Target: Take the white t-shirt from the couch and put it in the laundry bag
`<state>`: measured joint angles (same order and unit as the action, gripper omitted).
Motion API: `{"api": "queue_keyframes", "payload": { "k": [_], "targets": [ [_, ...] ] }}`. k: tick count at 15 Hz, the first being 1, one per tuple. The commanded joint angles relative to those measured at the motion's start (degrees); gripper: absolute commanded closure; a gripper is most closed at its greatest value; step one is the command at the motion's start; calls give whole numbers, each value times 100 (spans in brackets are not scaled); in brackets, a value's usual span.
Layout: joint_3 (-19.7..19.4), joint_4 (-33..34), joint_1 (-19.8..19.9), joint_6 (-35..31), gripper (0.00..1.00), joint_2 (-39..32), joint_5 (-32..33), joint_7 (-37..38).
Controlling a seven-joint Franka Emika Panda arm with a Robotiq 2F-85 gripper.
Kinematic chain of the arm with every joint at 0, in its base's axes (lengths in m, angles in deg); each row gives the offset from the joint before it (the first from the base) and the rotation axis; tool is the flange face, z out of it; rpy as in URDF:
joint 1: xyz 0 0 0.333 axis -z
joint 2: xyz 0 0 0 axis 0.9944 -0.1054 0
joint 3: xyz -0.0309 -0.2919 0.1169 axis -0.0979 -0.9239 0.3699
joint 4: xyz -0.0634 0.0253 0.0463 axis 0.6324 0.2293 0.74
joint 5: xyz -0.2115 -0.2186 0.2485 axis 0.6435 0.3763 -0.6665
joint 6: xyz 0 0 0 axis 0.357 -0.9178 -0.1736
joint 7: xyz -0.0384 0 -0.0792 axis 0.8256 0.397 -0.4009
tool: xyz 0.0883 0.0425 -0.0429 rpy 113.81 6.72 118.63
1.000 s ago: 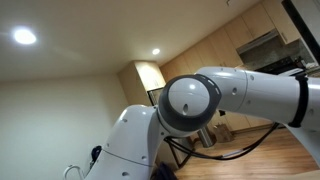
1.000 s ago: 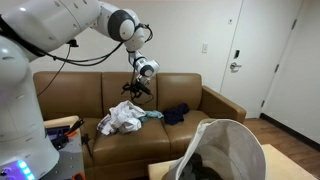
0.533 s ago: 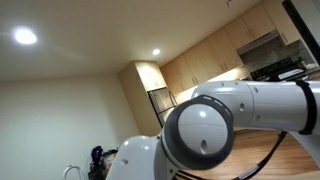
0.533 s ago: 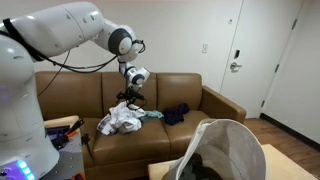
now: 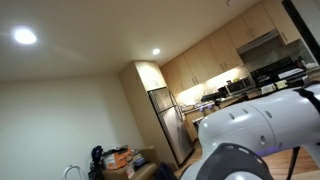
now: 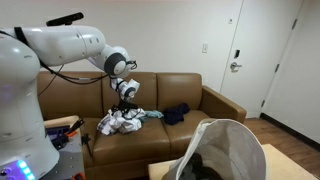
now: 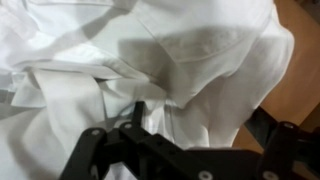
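Note:
The cloth of the crumpled white t-shirt still lies below my gripper's spread fingers, so my gripper should go down farther into it and close on the t-shirt's fold.
The white t-shirt [image 6: 119,123] lies crumpled on the middle seat of the brown couch [image 6: 205,101]. In the wrist view the t-shirt [image 7: 170,55] fills almost the whole frame. My gripper [image 6: 125,101] hangs just above the shirt, fingers pointing down. In the wrist view the gripper [image 7: 185,135] is open, its two black fingers spread wide with white cloth between them. The laundry bag [image 6: 228,148], white with a dark inside, stands open in the foreground to the right of the couch.
A dark blue garment [image 6: 177,113] lies on the right couch seat, with a teal piece beside the shirt. A side table with clutter [image 6: 65,130] stands left of the couch. A white door [image 6: 243,55] is behind. One exterior view shows only the robot arm [image 5: 255,135] and a kitchen.
My gripper has moved down and to the left, from above the couch back to just over the white t-shirt. The shirt has not moved.

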<state>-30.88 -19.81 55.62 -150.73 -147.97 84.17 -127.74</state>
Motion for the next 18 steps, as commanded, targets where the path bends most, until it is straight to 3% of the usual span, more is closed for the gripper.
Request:
{"api": "queue_keyframes", "payload": {
  "k": [1,4,7,11,12,14,18],
  "targets": [
    [-6,692,-121,148,0,-499,208,79],
    [-166,1026,-268,389,0,-684,272,222],
    [-704,714,-550,354,0,-427,-256,311],
    [-1055,633,-765,568,3,-419,-683,411],
    [-1125,609,-801,626,26,-418,-806,409],
    [-1258,592,-849,734,29,-419,-1043,445],
    [-1409,590,-827,851,57,-422,-1507,787]
  ]
}}
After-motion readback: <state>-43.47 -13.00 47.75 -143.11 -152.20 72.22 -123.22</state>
